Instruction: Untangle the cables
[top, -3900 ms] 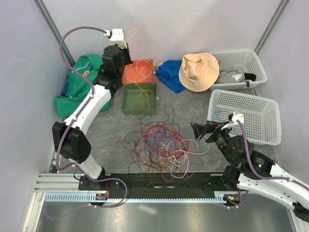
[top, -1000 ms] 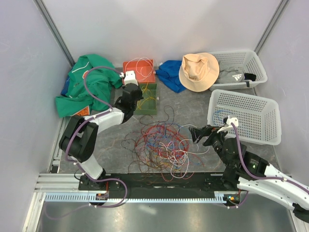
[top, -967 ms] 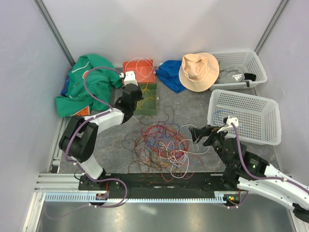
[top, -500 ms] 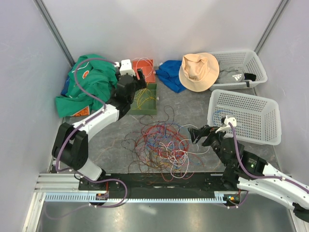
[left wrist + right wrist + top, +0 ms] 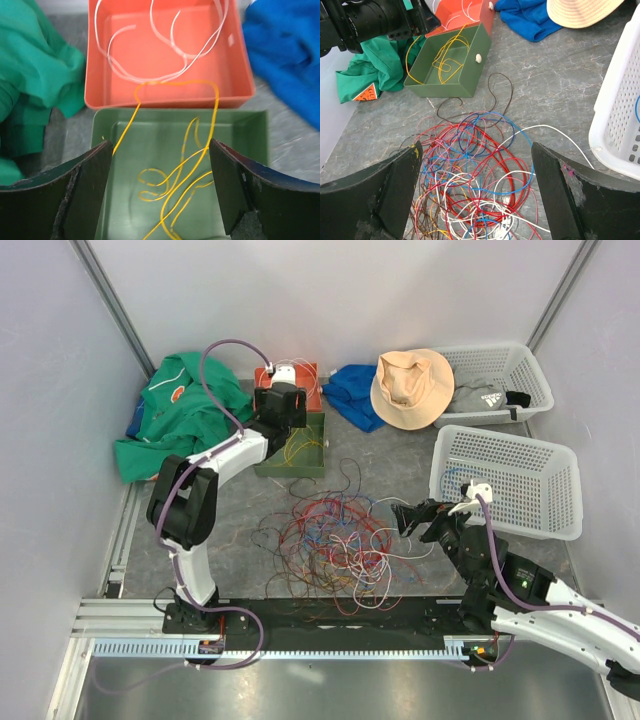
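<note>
The yellow strand's loop hangs over the orange tray, so next I need to lower my left gripper toward the green garment, onto the yellow strand by that tray edge (image 5: 124, 133).
The cables (image 5: 335, 545) lie in a loose tangle of red, white, blue, brown and orange strands on the grey table; the right wrist view shows the cables (image 5: 475, 175) too. My right gripper (image 5: 412, 520) hovers open at the heap's right edge, and the right gripper (image 5: 475, 195) holds nothing. My left gripper (image 5: 283, 420) hangs open over the green tray (image 5: 262, 462). Between its fingers, the left gripper (image 5: 160, 195) shows a yellow cable (image 5: 175, 175) lying loose in the green tray (image 5: 240, 130), one loop draped over the orange tray (image 5: 100, 75). White cables (image 5: 165, 50) lie in the orange tray.
A green garment (image 5: 165, 415) is heaped at the back left. A blue cloth (image 5: 350, 390) and a tan hat (image 5: 412, 385) lie at the back. Two white baskets (image 5: 505, 375) (image 5: 520, 480) stand on the right. Walls close in on three sides.
My left gripper has opened, leaving the yellow cable in the green tray, and has come down toward the trays. The right arm has barely moved.
</note>
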